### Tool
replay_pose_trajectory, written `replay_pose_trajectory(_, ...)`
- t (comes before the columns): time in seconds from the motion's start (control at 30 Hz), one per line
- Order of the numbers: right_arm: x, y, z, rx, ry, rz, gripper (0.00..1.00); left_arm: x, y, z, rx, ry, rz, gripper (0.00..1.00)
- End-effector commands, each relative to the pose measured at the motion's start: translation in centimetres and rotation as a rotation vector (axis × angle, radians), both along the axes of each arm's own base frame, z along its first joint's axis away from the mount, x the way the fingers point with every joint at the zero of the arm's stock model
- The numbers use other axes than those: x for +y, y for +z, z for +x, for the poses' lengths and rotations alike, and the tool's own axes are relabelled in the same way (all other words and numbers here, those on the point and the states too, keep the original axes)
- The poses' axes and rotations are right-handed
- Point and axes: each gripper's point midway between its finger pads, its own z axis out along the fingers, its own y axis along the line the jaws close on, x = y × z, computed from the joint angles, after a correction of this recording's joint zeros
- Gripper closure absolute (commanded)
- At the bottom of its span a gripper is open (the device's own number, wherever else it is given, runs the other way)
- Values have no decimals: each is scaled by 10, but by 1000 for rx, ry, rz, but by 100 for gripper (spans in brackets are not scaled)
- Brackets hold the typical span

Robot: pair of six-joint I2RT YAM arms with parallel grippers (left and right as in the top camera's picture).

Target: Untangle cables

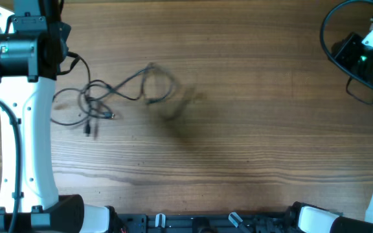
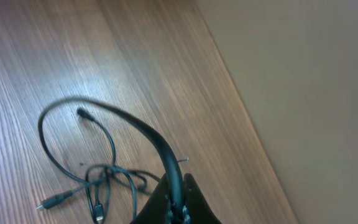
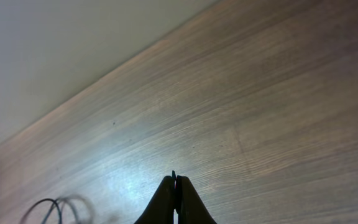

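My right gripper needs to go toward the left in the overhead view to the knot's facing side [image 1: 98, 102] and open there next, since the knot lies across the table.
The cables [image 1: 99, 100] are thin black cords lying on the wooden table at the left: a knot of loops with small plug ends, and one strand reaching right to a loop [image 1: 157, 83]. In the left wrist view the tangle [image 2: 104, 180] lies just left of my left gripper [image 2: 180, 179], which is shut. A thicker-looking black cord [image 2: 148, 134] runs up over the seam of its fingers and arcs left; I cannot tell whether it is pinched. My right gripper [image 3: 175, 177] is shut on nothing above bare wood, with a cable loop [image 3: 45, 208] at its lower left.
The left arm [image 1: 18, 77] stands along the table's left side and the right arm [image 1: 368, 52] at the far right corner, each with its own thick black wire. The table's far edge [image 3: 104, 74] meets a pale wall.
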Motion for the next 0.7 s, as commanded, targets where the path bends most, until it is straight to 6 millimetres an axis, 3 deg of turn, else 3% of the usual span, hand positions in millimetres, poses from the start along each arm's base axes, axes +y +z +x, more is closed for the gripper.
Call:
replay_pose_trajectory(0.0, 23, 4, 1, -33, 145, 3, 96, -37, 4, 18, -8, -284, -56, 96)
replay_pose_trajectory(0.03, 27, 6, 1, -42, 171, 4, 96, -47, 6, 23, -19, -346, -71, 96)
replay_pose_trajectory(0.17, 44, 10, 1, -69, 252, 35, 96, -148, 38, 43, -193, -879, -207, 96)
replay_pose_trajectory(0.2, 47, 10, 2, -70, 262, 43, 96, -196, 65, 37, -317, -1126, -286, 96)
replay_pose_trajectory(0.3, 50, 9, 3, -70, 275, 56, 96, -273, 136, -4, -606, -1596, -433, 96)
replay_pose_trajectory(0.33, 50, 9, 3, -70, 276, 55, 96, -288, 155, -16, -677, -1680, -464, 96)
replay_pose_trajectory(0.47, 50, 8, 4, -69, 276, 56, 96, -308, 202, -27, -805, -1676, -603, 96)
replay_pose_trajectory(0.53, 50, 8, 4, -69, 276, 56, 96, -305, 213, -15, -824, -1546, -681, 96)
replay_pose_trajectory(0.6, 53, 8, 4, -70, 288, 51, 96, -297, 210, 0, -789, -1388, -786, 96)
replay_pose_trajectory(0.67, 60, 8, 4, -74, 320, 42, 96, -285, 189, 21, -684, -1136, -933, 96)
